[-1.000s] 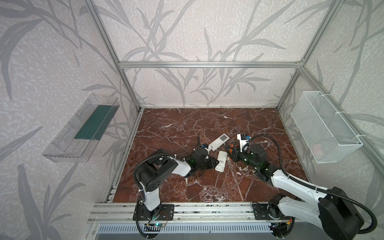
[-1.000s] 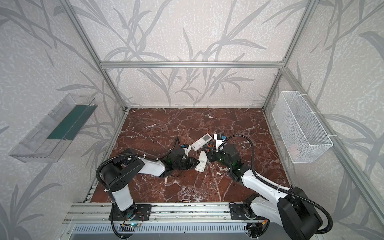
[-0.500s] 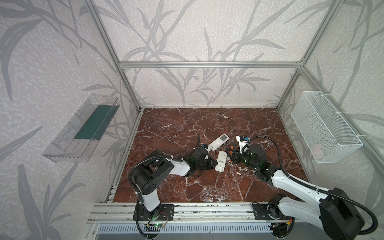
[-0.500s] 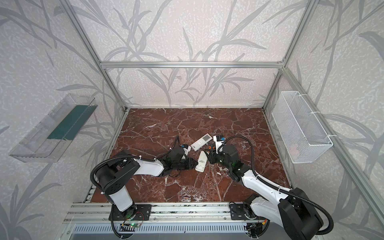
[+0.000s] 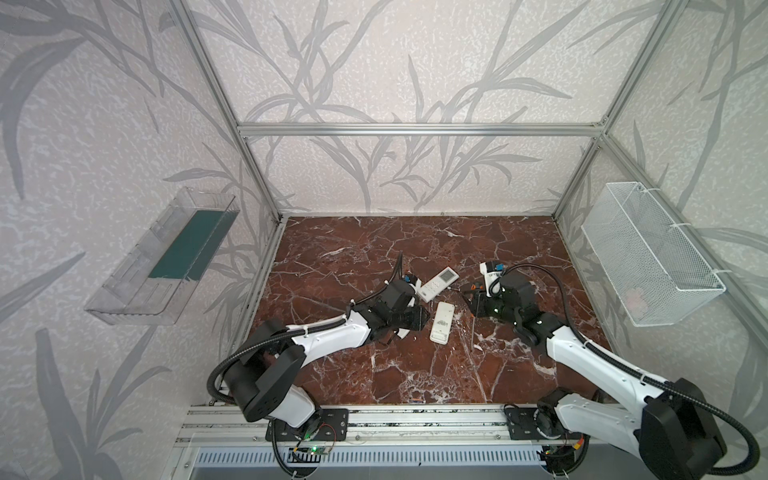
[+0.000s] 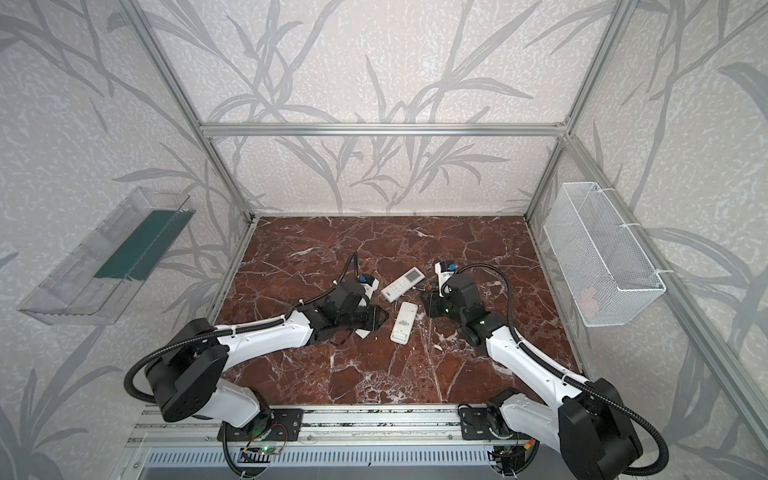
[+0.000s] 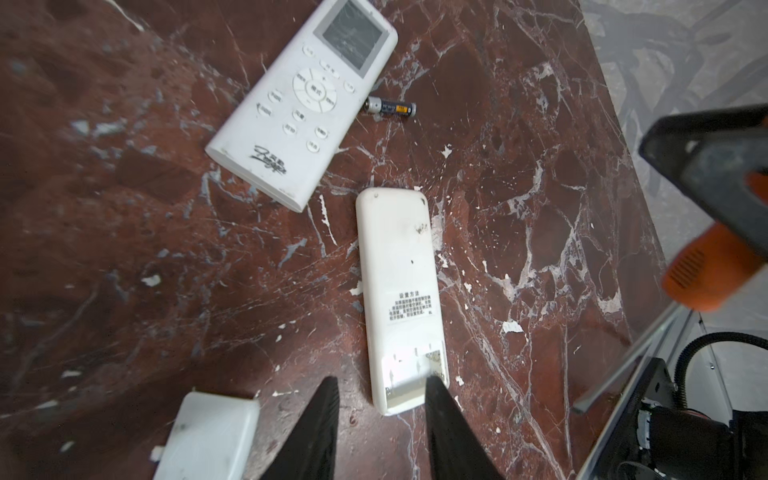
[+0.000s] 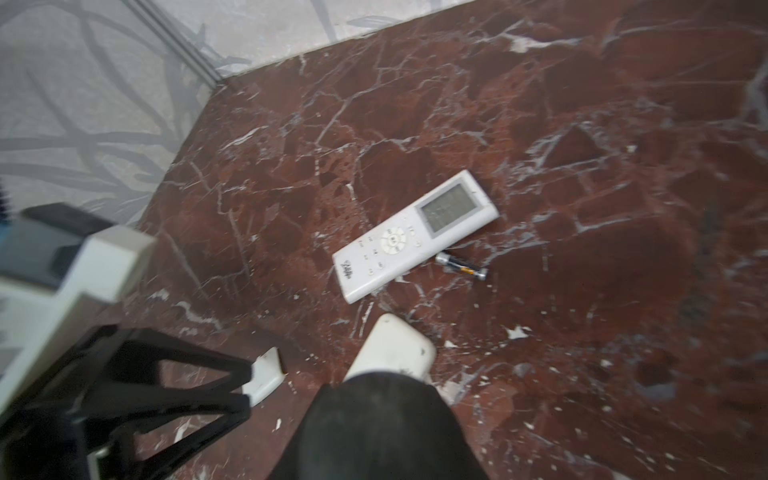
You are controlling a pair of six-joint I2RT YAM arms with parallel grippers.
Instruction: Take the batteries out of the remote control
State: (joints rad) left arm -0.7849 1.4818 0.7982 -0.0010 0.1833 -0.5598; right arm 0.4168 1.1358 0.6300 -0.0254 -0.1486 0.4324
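Observation:
The remote's battery bay is uncovered, so my right gripper should next move down and away from the face-down remote, onto the bare marble beside it, to let go of the screwdriver (image 7: 706,270).
A white remote control (image 7: 395,266) lies face down with its battery bay (image 7: 411,370) uncovered; I see pale floor and metal contacts there. My left gripper (image 7: 380,386) is open, its fingertips (image 7: 328,399) either side of that end, nothing held. In both top views this remote (image 5: 442,322) (image 6: 404,322) lies between my grippers. A dark battery (image 7: 390,108) (image 8: 461,266) lies loose beside a second, face-up remote (image 7: 303,99) (image 5: 438,284). My right gripper (image 5: 478,301) (image 6: 430,301) is shut on an orange-handled screwdriver (image 7: 706,270).
A small white cover (image 7: 208,440) (image 8: 266,376) lies on the marble floor by my left fingers. A wire basket (image 5: 648,253) hangs on the right wall, a clear tray (image 5: 166,257) on the left. A tiny orange piece (image 5: 417,401) lies near the front edge.
My left jaws have opened wider and the left gripper has drawn back from the face-down remote. The right arm has barely moved.

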